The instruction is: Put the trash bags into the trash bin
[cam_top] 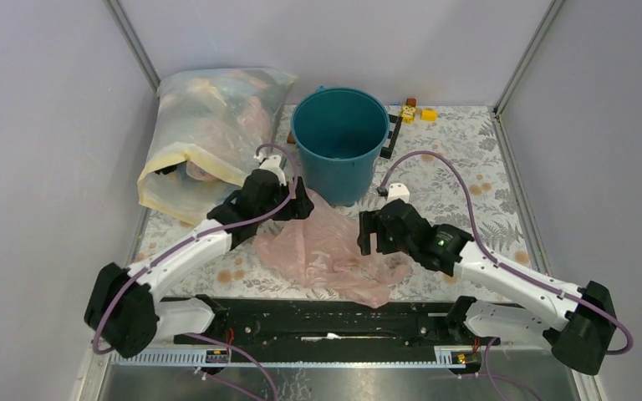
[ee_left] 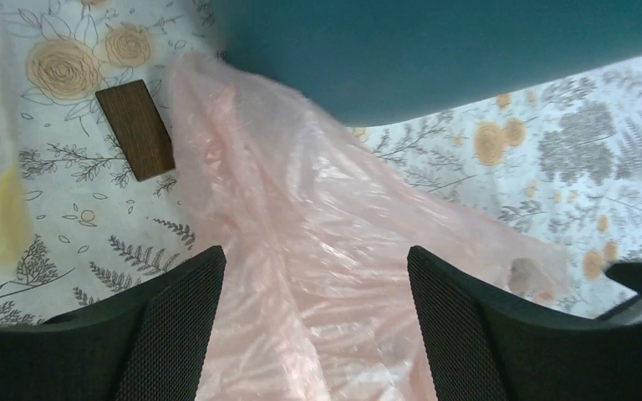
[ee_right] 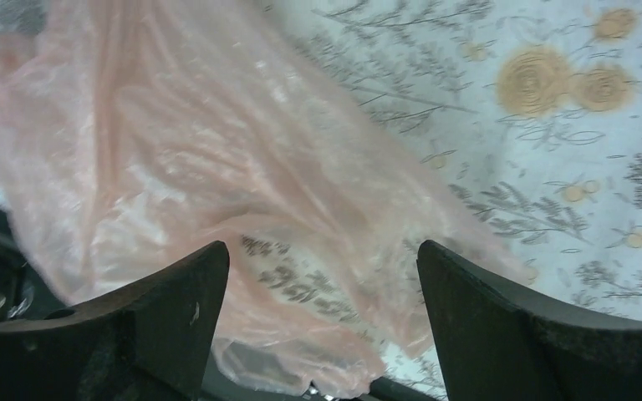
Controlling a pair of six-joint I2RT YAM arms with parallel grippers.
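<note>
My right gripper is to go down next onto the bag's edge near the bin's base (ee_right: 351, 171).
A pale-pink translucent trash bag (cam_top: 326, 246) lies spread flat on the floral table, just in front of the teal-blue trash bin (cam_top: 339, 142). My left gripper (cam_top: 301, 203) hovers over the bag's far left corner, beside the bin's base; its jaws stand open and empty with the bag (ee_left: 301, 251) between them and the bin wall (ee_left: 435, 50) above. My right gripper (cam_top: 369, 232) hovers over the bag's right edge, open and empty, with the bag (ee_right: 175, 167) below its fingers.
A large yellowish-white sack (cam_top: 205, 134) stuffed with bags lies at the back left. A small brown block (ee_left: 136, 128) lies left of the bin. Small yellow and brown pieces (cam_top: 414, 111) lie at the back right. A black rail (cam_top: 326, 322) runs along the near edge.
</note>
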